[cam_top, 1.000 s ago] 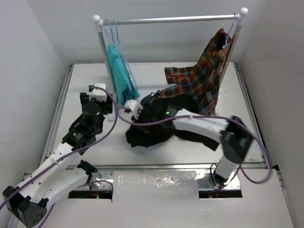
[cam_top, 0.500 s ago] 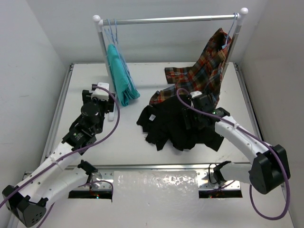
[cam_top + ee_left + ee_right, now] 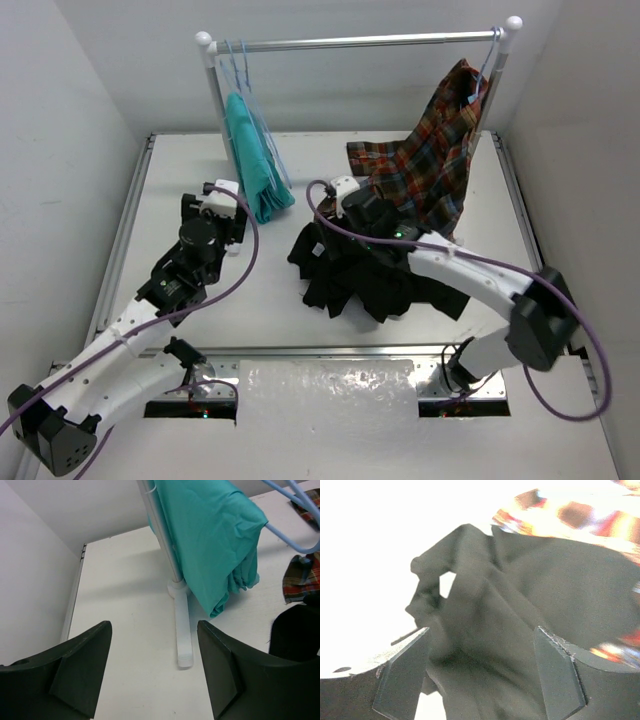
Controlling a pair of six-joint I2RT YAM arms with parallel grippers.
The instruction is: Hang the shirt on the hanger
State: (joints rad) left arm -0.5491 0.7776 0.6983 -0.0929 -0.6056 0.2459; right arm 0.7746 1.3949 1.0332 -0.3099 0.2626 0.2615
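My right gripper shifts to the left in the top view next, then lowers onto the black shirt's fold (image 3: pixel 325 246) (image 3: pixel 463 593) beside the white patch.
The black shirt (image 3: pixel 375 280) lies crumpled on the table's middle, its upper edge against the plaid shirt. My right gripper (image 3: pixel 345 232) hovers over the shirt's upper left part. In the right wrist view that gripper (image 3: pixel 481 632) is open, with folds of the shirt (image 3: pixel 545 570) below the fingers and nothing gripped. Pale-blue hangers (image 3: pixel 243 75) hang at the rail's left end, by the teal garment. Hanger bars show in the left wrist view. My left gripper (image 3: pixel 224 200) is open and empty above bare table (image 3: pixel 154 630), near the rack's foot.
A silver rail (image 3: pixel 360 42) with white knobs spans the back. A teal garment (image 3: pixel 255 165) hangs at its left, a red-orange plaid shirt (image 3: pixel 435 160) at its right, trailing onto the table. The rack's white foot (image 3: pixel 183 630) lies just ahead of my left gripper.
My right gripper, shut a second ago at the shirt's left edge, has opened. The arm swung right, then back over the shirt's upper left. The shirt shifted right. The left arm edged right.
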